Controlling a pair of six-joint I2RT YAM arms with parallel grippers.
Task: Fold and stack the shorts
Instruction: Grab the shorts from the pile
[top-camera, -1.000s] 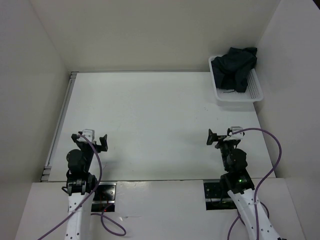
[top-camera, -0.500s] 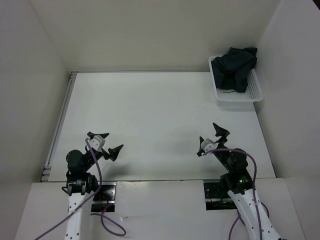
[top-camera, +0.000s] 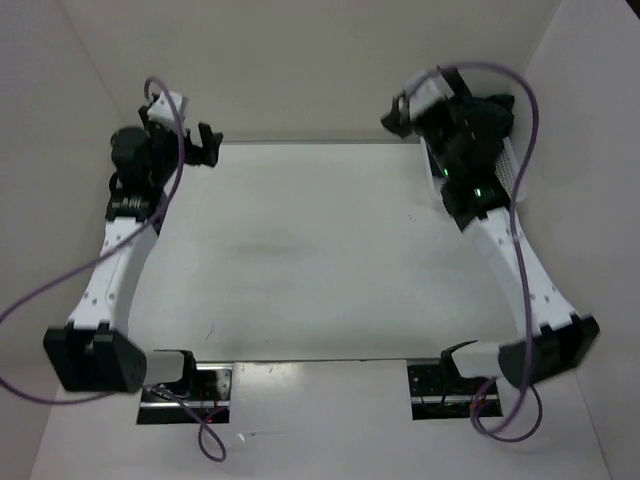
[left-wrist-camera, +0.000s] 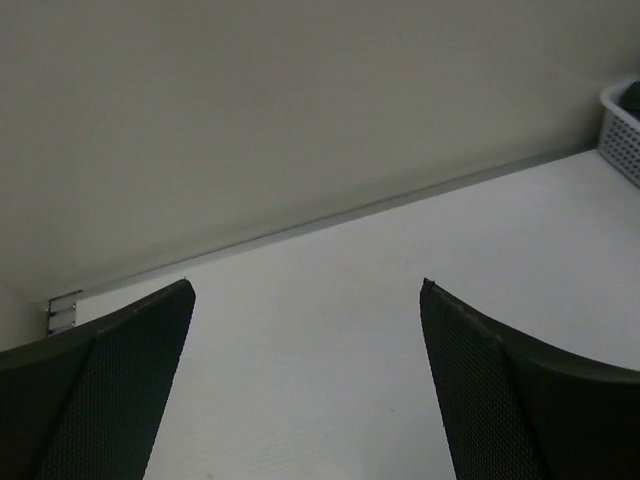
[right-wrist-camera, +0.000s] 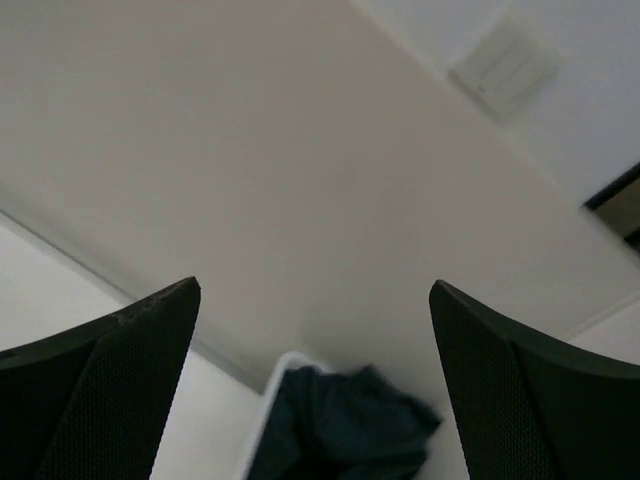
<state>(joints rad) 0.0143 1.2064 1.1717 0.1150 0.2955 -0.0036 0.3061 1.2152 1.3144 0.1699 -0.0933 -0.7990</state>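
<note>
The robot's right gripper should next swing over the basket, tilt its fingers down, then go down onto the shorts (top-camera: 488, 122) (right-wrist-camera: 342, 424) beside the basket's rim, since they lie down inside.
The dark shorts (top-camera: 497, 112) lie crumpled in a white lattice basket (top-camera: 513, 172) at the table's back right corner. My right arm hides most of them in the top view. In the right wrist view the shorts (right-wrist-camera: 345, 425) show low between the fingers, inside the basket rim (right-wrist-camera: 262, 425). My right gripper (top-camera: 398, 112) (right-wrist-camera: 315, 285) is open and empty, raised high just left of the basket. My left gripper (top-camera: 203, 143) (left-wrist-camera: 305, 287) is open and empty, raised near the back left corner, far from the shorts.
White walls enclose the table on the left, back and right. The basket's corner (left-wrist-camera: 622, 122) shows at the right edge of the left wrist view. A metal bracket (left-wrist-camera: 62, 312) sits at the foot of the back wall. Both arms stretch over the table's sides.
Both arms have swung up and away from the near edge towards the back wall. The right gripper now stands near the basket. Both grippers stay open. The shorts have not moved.
</note>
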